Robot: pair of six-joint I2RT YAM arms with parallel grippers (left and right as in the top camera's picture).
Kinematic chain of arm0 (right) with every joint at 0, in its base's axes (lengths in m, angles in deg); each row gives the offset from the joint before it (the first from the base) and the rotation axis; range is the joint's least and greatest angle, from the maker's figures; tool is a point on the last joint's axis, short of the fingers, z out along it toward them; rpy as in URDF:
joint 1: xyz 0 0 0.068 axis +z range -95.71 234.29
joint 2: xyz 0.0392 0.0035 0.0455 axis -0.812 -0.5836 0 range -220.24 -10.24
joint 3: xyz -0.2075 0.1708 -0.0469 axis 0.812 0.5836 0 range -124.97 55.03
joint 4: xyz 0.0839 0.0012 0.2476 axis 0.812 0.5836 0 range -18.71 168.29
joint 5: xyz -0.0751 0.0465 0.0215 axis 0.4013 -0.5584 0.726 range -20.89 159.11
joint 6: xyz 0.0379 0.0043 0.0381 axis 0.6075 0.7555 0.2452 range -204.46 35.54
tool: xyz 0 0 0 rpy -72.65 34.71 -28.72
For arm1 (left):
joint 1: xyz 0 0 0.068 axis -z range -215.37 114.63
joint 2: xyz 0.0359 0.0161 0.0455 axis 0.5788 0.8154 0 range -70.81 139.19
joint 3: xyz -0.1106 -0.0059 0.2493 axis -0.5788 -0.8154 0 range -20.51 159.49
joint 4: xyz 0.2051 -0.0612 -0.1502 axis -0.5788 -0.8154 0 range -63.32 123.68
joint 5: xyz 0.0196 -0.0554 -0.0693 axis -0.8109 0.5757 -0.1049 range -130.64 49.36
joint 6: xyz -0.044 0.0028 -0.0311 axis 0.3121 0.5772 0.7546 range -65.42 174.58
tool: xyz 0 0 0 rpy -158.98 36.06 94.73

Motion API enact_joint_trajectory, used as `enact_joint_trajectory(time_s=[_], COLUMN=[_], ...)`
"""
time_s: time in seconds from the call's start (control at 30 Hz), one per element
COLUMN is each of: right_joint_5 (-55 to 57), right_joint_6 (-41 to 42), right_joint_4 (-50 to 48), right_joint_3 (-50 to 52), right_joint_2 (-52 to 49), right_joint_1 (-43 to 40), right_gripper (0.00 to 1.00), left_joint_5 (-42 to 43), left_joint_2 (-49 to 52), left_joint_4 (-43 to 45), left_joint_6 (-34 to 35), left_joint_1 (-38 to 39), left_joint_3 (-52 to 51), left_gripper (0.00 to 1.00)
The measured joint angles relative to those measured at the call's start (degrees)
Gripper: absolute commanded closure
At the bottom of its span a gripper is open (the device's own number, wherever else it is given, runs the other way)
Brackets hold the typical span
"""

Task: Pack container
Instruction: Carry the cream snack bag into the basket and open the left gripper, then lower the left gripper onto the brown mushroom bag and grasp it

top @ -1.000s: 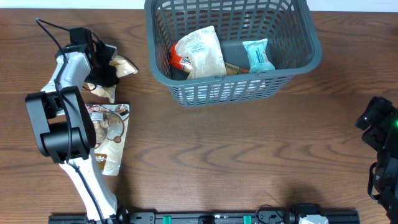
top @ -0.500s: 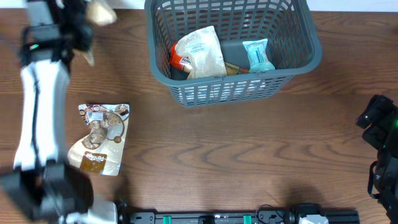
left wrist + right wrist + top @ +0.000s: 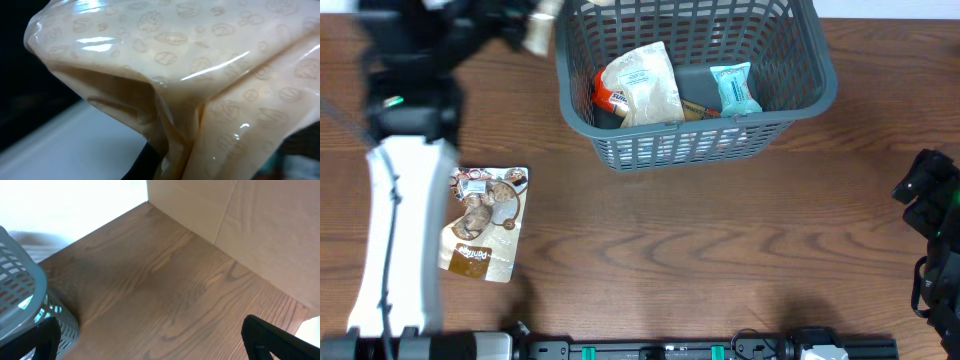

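Note:
My left gripper should next move the beige packet over the container's rim and let go of it in the open gap by the teal packet, to the right in the overhead view.
The container is a dark grey slotted basket at the back middle. It holds a pale packet, a teal packet and some darker items. My left gripper is raised at the back left, just left of the basket's rim, shut on a beige printed packet. That packet fills the left wrist view. Another printed snack packet lies flat on the table at the left. My right gripper is open and empty over bare wood; the basket's corner shows at its left.
The left arm's white link stretches along the table's left side, beside the printed packet. The right arm rests at the table's right edge. A pale wall rises beyond the table's edge in the right wrist view.
My left gripper has lifted the beige packet off the table and carried it to the right, from the far left up to the basket's left rim. The right arm has not moved.

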Motion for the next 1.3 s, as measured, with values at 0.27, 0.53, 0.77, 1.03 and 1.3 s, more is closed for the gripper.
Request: enact_joint_trajectory(time_s=[0.27,0.53,0.77,1.03,1.3], right_joint_5=[-1.31,-1.95,-2.38,-2.58,-2.60], right_joint_6=[0.00,0.00,0.00,-0.04,-0.07], right_joint_4=[0.37,0.83,1.62,1.70,1.27], right_joint_3=[0.00,0.00,0.00,0.00,0.00], right_joint_2=[0.00,0.00,0.00,-0.02,-0.02], right_joint_1=[0.00,0.00,0.00,0.00,0.00], right_gripper=[0.01,0.01,0.01,0.01,0.01], left_joint_5=[4.85,3.17,1.29,-14.49,-38.58], left_joint_2=[10.10,17.16,18.05,13.99,-5.84], left_joint_4=[0.42,0.74,1.36,-3.78,-24.87], left_joint_6=[0.90,5.40,8.57,9.29,13.73], left_joint_1=[13.60,17.77,17.75,13.55,-4.81], left_joint_3=[-0.09,-0.11,-0.09,-0.20,0.11], left_gripper=[0.94,0.07,0.07,0.12,0.12])
